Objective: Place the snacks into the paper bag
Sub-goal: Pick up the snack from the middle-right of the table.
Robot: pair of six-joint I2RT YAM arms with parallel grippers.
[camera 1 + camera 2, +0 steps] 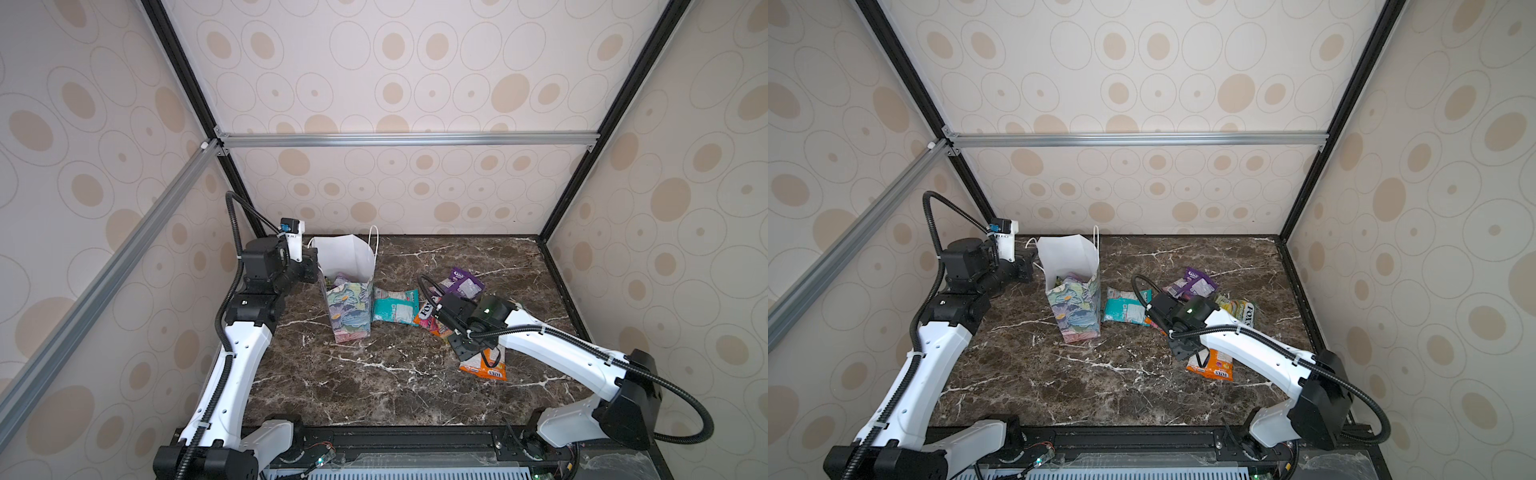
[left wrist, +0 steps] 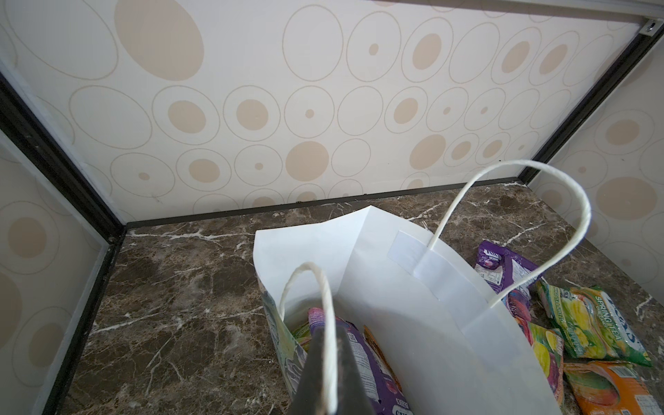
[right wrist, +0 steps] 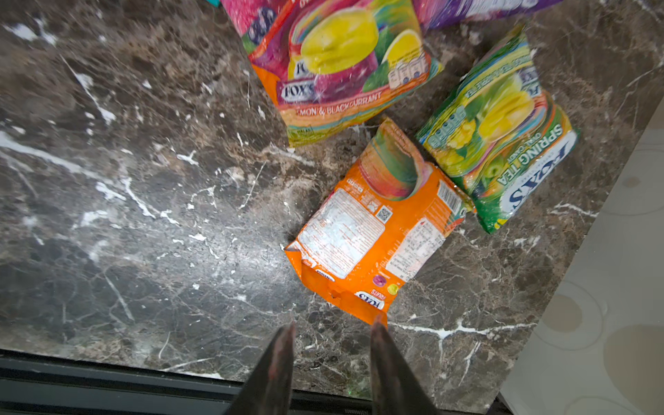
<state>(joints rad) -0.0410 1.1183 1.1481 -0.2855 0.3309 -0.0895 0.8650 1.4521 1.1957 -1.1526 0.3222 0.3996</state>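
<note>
I will lower my right gripper toward the table next and onto the orange snack's near corner (image 1: 465,367) (image 3: 302,264), which faces the bag and is clear of the green snack.
The paper bag (image 1: 351,309) stands upright at the back left, white inside (image 2: 413,323). A purple snack (image 2: 370,363) and others lie in it. My left gripper (image 2: 328,323) is shut on the bag's near cord handle (image 2: 325,287) at the bag's left rim. On the table right of the bag lie a teal snack (image 1: 395,307), a purple one (image 1: 465,284), a fruit-print one (image 3: 341,64), a green one (image 3: 499,136) and an orange one (image 3: 373,230). My right gripper (image 3: 334,321) hangs open just at the orange snack's near corner, with nothing between its fingers.
The dark marble table (image 1: 395,386) is walled in by patterned panels (image 1: 415,195) at the back and both sides. A black rail (image 3: 107,388) runs along the front edge. The bag's far handle (image 2: 521,222) stands up above its rim.
</note>
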